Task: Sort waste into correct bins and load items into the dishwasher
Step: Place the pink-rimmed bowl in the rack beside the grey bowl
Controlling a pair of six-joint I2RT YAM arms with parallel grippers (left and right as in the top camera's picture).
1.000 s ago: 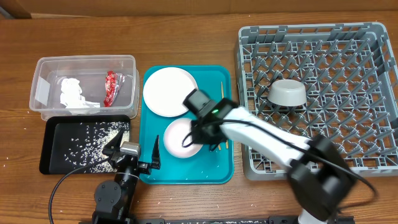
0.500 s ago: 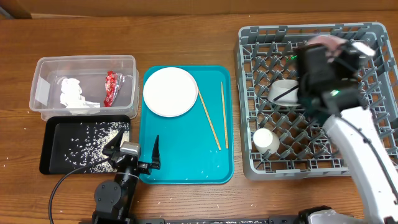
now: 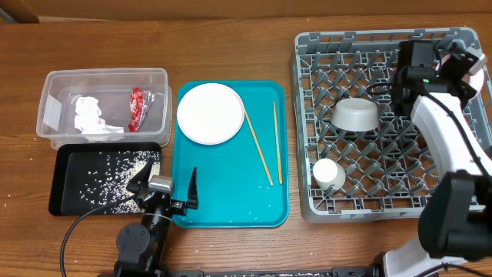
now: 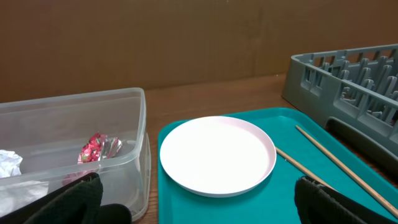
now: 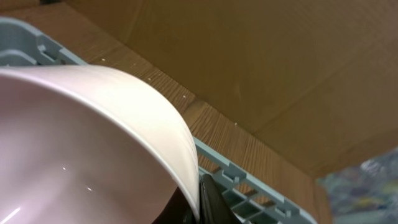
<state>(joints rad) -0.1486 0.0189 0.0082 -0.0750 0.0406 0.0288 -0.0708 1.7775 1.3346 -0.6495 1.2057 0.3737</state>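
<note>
Next, my right gripper turns to tip the pink bowl over, then comes down with it beside the grey bowl, where the dishwasher rack's wires stand empty.
My right gripper (image 3: 463,71) is shut on the rim of the small pink bowl (image 3: 477,74) and holds it tilted over the far right corner of the grey dishwasher rack (image 3: 304,131). The bowl fills the lower left of the right wrist view (image 5: 81,143). A grey bowl (image 3: 355,115) and a white cup (image 3: 328,174) sit in the rack. The pale plate (image 3: 210,113) and two chopsticks (image 3: 258,150) lie on the teal tray (image 3: 231,204). My left gripper (image 3: 165,186) is open and empty at the tray's near left corner, and the plate (image 4: 217,154) lies ahead of it.
The clear tub (image 3: 104,77) holds the red wrapper (image 3: 137,108) and the white napkin (image 3: 88,115). The black tray (image 3: 61,185) in front of it holds scattered rice grains (image 3: 108,173). A few grains lie on the teal tray.
My right gripper has lifted the pink bowl off the teal tray and carried it to the rack's far right corner. The left arm has not moved.
</note>
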